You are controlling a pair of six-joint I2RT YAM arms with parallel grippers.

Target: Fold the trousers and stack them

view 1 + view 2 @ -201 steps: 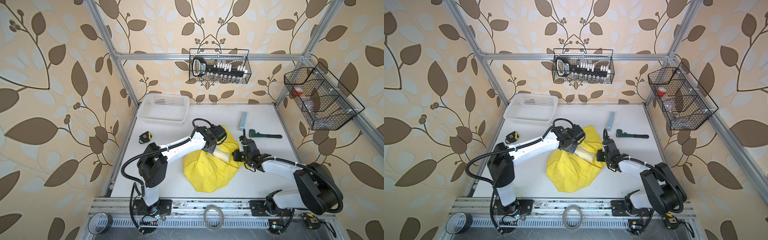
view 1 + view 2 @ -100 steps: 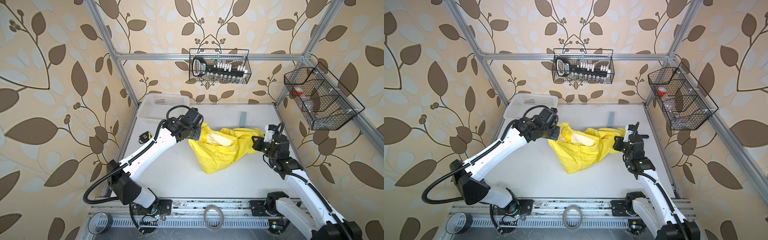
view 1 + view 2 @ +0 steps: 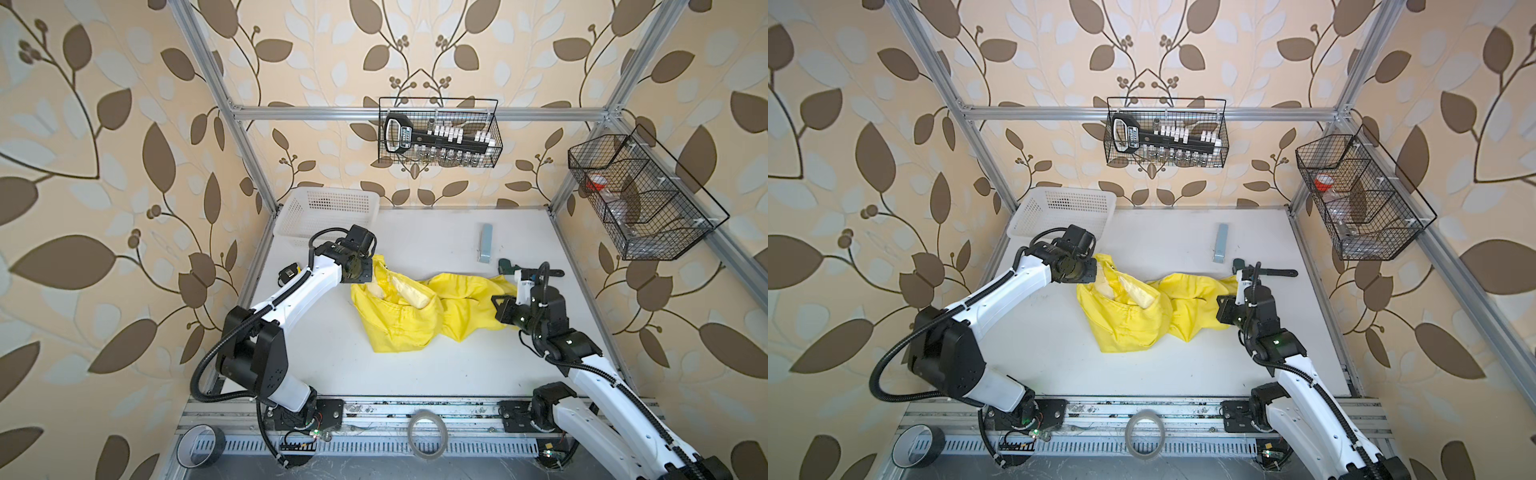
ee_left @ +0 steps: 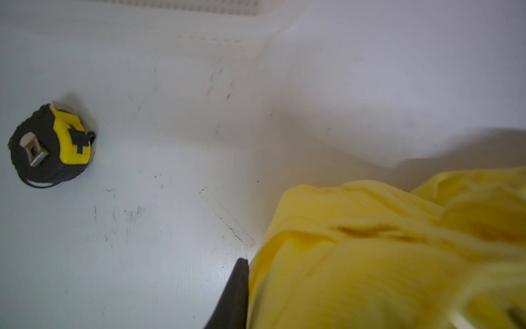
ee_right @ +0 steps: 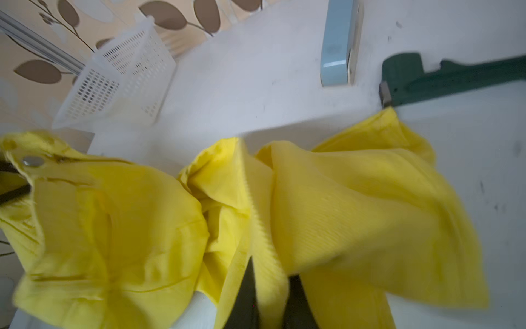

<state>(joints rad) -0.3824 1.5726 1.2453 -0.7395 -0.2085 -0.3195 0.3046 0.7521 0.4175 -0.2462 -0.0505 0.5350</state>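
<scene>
The trouser legs still lie crumpled. I will pull my right gripper back with the yellow fold, toward the cloth's near edge [image 3: 485, 326], and let go there.
The bright yellow trousers [image 3: 399, 320] lie crumpled across the middle of the white table in both top views, waistband to the left and legs to the right. My left gripper [image 3: 368, 272] is at the raised waistband edge. In the left wrist view the trousers [image 4: 370, 256] press against one dark finger [image 4: 237, 290] and cover the other. My right gripper [image 3: 498, 309] is at the cloth's right end. In the right wrist view it [image 5: 270, 287] is shut on a ribbed fold of the trousers [image 5: 341, 199].
A white basket [image 3: 332, 208] stands at the back left corner. A black-and-yellow tape measure [image 3: 289, 273] lies by the left arm. A light-blue bar [image 3: 485, 243] and a green wrench [image 5: 455, 77] lie behind the right gripper. Wire baskets hang on the walls.
The two grippers have moved apart, drawing the bunched trousers out sideways. Since half a second ago the cloth has sunk onto the table and the right gripper has come nearer the front.
</scene>
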